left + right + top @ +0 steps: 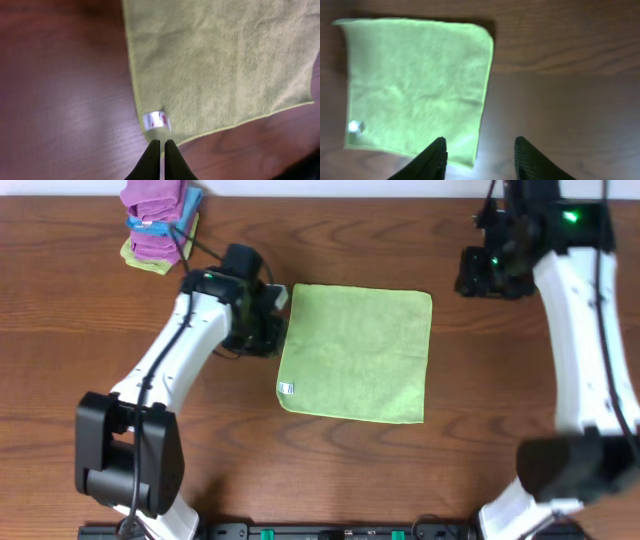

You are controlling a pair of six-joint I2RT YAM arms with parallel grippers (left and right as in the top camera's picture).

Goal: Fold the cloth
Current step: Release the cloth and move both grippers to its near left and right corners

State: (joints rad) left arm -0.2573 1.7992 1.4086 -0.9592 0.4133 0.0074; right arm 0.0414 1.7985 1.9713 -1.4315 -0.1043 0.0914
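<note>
The left gripper draws back beside the cloth's labelled corner (pixel 284 405) (pixel 153 135) next and opens its shut, empty fingers, since the corner lies back from it, toward the base.
The cloth (pixel 355 352) is a lime-green square lying flat in the middle of the table, with a small white label (pixel 286 388) near its front left corner. My left gripper (pixel 265 318) hovers at the cloth's left edge. In the left wrist view its fingers (pixel 161 146) are shut with nothing between them, just short of the labelled corner (pixel 155 120). My right gripper (pixel 485 272) is off the cloth's back right corner. In the right wrist view it (pixel 481 146) stands open and empty, with the cloth (pixel 415 80) ahead and one corner showing between the fingers.
A stack of folded towels (pixel 158 220), purple on top with blue and yellow-green beneath, sits at the back left of the wooden table (pixel 500 380), close behind the left arm.
</note>
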